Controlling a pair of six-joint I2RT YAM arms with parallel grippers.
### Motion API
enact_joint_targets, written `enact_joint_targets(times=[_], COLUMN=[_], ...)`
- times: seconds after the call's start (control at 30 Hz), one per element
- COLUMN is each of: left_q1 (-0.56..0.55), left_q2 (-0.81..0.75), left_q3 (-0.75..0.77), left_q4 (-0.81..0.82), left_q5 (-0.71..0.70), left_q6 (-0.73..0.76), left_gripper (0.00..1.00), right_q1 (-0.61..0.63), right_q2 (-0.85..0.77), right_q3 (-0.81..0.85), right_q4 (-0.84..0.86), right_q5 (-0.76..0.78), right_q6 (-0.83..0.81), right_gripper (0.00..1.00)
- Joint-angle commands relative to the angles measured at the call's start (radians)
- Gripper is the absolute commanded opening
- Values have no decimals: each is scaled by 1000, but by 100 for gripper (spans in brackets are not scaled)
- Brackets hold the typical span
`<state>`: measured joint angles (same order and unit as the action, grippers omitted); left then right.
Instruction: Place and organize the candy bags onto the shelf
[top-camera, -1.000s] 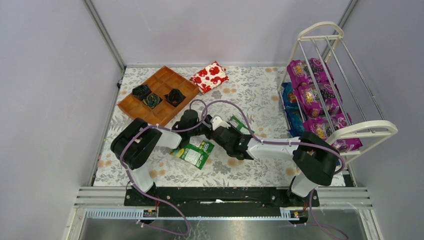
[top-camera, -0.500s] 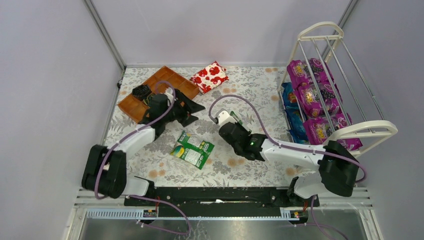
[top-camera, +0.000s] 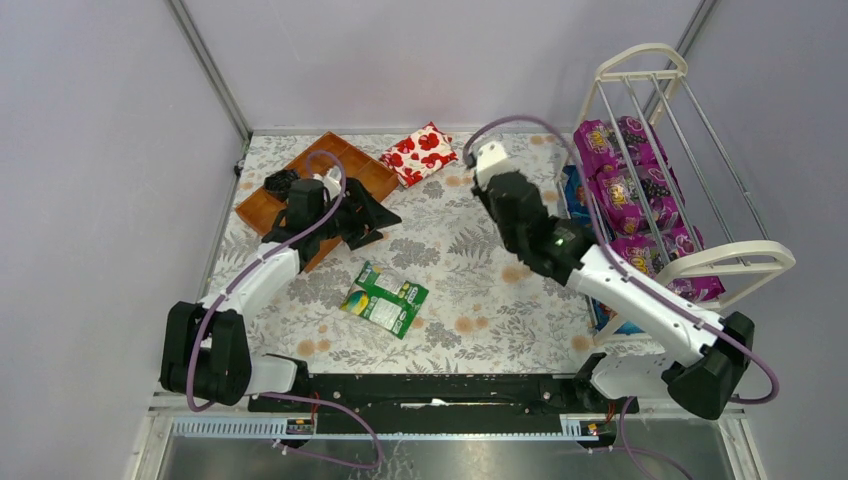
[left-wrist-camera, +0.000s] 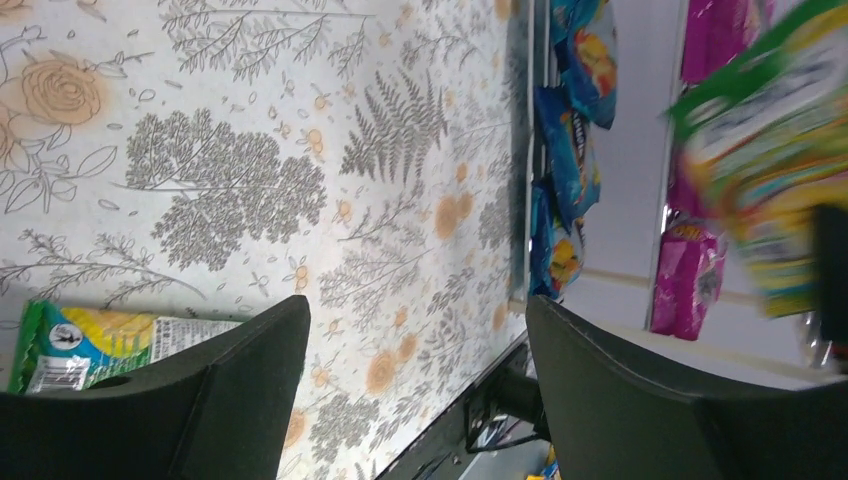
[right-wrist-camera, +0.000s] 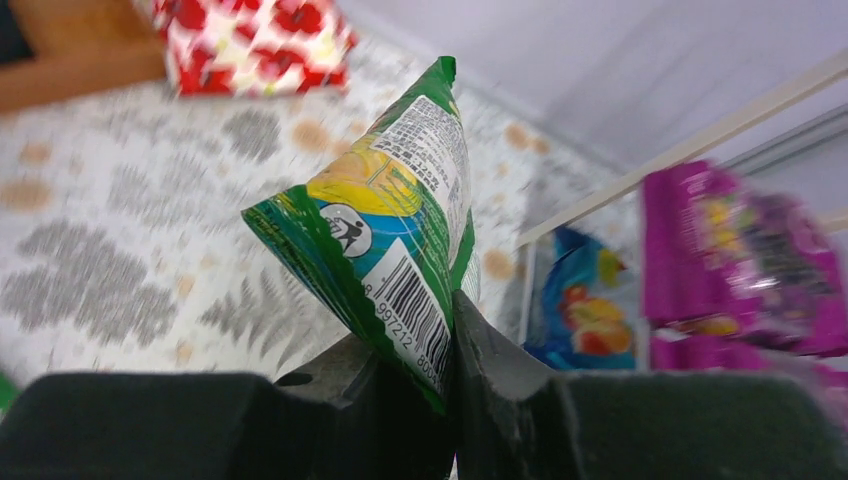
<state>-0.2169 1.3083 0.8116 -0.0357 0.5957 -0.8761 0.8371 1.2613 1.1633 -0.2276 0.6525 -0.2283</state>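
The robot's right gripper has to rise outward over the shelf to free the bag, because the top rails' bare far end is to its right in the top view.
My right gripper is shut on the lower edge of a green-and-white candy bag, held upright in the air. In the top view that gripper hangs near the back of the table, just left of the white shelf; the held bag is hidden there. Magenta-purple candy bags lie on the shelf tiers. A second green-and-white candy bag lies flat mid-table. My left gripper stands open and empty beside the brown tray, and its own view shows nothing between its fingers.
A brown compartment tray with dark items sits at the back left. A red-and-white flowered packet lies behind it. Blue bags rest at the foot of the shelf. Grey walls close in on three sides.
My left gripper has opened and drawn back left toward the tray. My right arm has lifted a green bag from mid-table and swung it back and right toward the shelf.
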Motion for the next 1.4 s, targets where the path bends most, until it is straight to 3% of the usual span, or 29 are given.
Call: enact_joint_targets(times=[0.0,0.3,0.47,0.73,1.1,1.37], left_q1=[-1,-59,-146,-239,-276,-242], left_q2=[9,44,54,73,126,145], left_q3=[68,81,98,117,127,114], left_q4=[-57,-90,-102,-135,-150,-122], left_q5=[56,70,73,47,41,64], left_q6=[137,222,236,270,278,250], left_gripper=[84,84,84,84,84,84], right_q1=[-84,-295,-428,-589,-677,-701], right_q2=[-16,101,189,336,488,506], right_q3=[204,514,643,715,826,756], right_q4=[3,11,40,195,213,270], right_q5=[58,175,185,281,361,399], right_q6=[-164,-384,-469,-674,-696,-698], right_gripper=[17,15,14,15,16,16])
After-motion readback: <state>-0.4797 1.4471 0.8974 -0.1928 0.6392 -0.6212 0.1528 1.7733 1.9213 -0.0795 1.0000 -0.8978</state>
